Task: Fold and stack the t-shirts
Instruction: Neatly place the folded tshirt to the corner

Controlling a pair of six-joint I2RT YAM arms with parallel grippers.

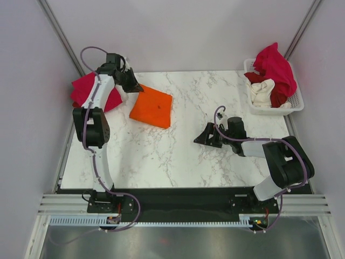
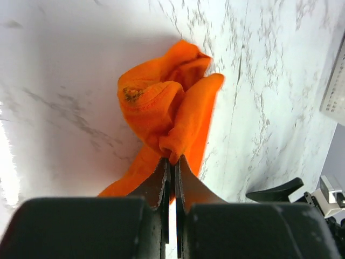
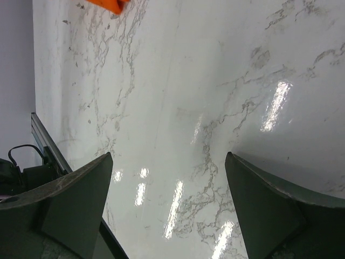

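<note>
I will next carry the orange t-shirt [image 1: 152,108] with my left gripper to the stack, which is to the left in the top view, and release it on top of the crimson-pink t-shirt [image 1: 85,91].
A bright orange t-shirt [image 1: 152,108], folded into a rough square, hangs from my left gripper over the marble table at the back left. My left gripper [image 1: 135,86] is at its back left corner, shut on a bunch of the orange cloth [image 2: 167,116], as the left wrist view [image 2: 172,160] shows. A crimson-pink t-shirt [image 1: 85,91] lies at the table's left edge, partly hidden by the left arm. My right gripper [image 1: 200,138] rests low over bare marble at centre right, open and empty [image 3: 167,156]. Crimson-pink [image 1: 277,66], white/cream [image 1: 262,91] and dark red shirts sit in the basket.
A white slotted plastic basket [image 1: 296,101] stands at the back right corner. Bare marble table [image 1: 161,156] lies between the two grippers. A corner of the orange shirt [image 3: 108,4] shows at the top of the right wrist view.
</note>
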